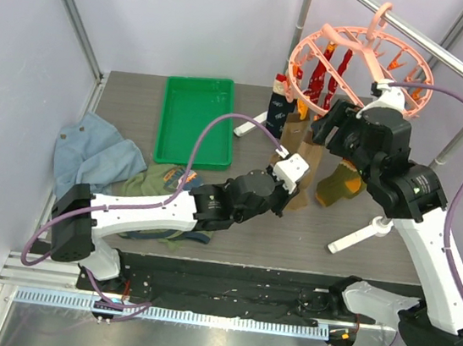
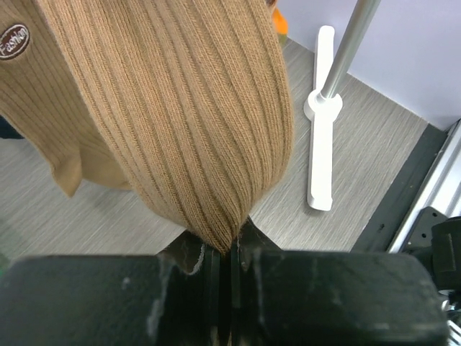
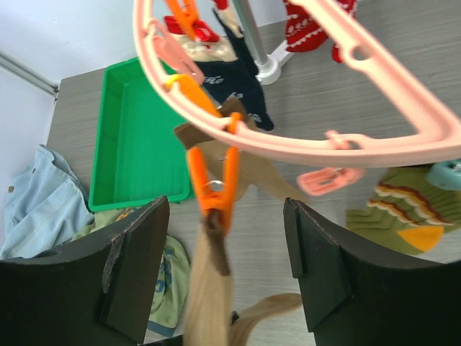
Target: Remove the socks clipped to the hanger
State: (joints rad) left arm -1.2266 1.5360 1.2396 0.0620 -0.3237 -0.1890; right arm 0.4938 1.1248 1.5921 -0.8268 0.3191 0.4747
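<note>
I will next swing the sock in my left gripper outward and to the gripper's left in the top view, over the empty green tray (image 1: 201, 128), and let it go.
The salmon-pink hanger (image 1: 362, 58) hangs by its hook on the rail, and its ring also crosses the right wrist view (image 3: 302, 144). Red socks (image 1: 321, 74), a navy sock (image 1: 278, 111), an olive-and-orange sock (image 1: 341, 183) and a brown-tan sock (image 1: 305, 161) hang from its clips. My left gripper (image 1: 294, 185) is shut on the lower end of the brown-tan sock (image 2: 180, 108). My right gripper (image 3: 227, 252) is open, its fingers either side of the orange clip (image 3: 214, 184) that holds the top of that sock (image 3: 209, 295).
A green tray (image 1: 196, 117) lies at the back left. A pale blue denim garment (image 1: 89, 154) and an olive T-shirt (image 1: 157, 189) lie at the left. The white rail stand's foot (image 1: 360, 237) rests on the table under the hanger.
</note>
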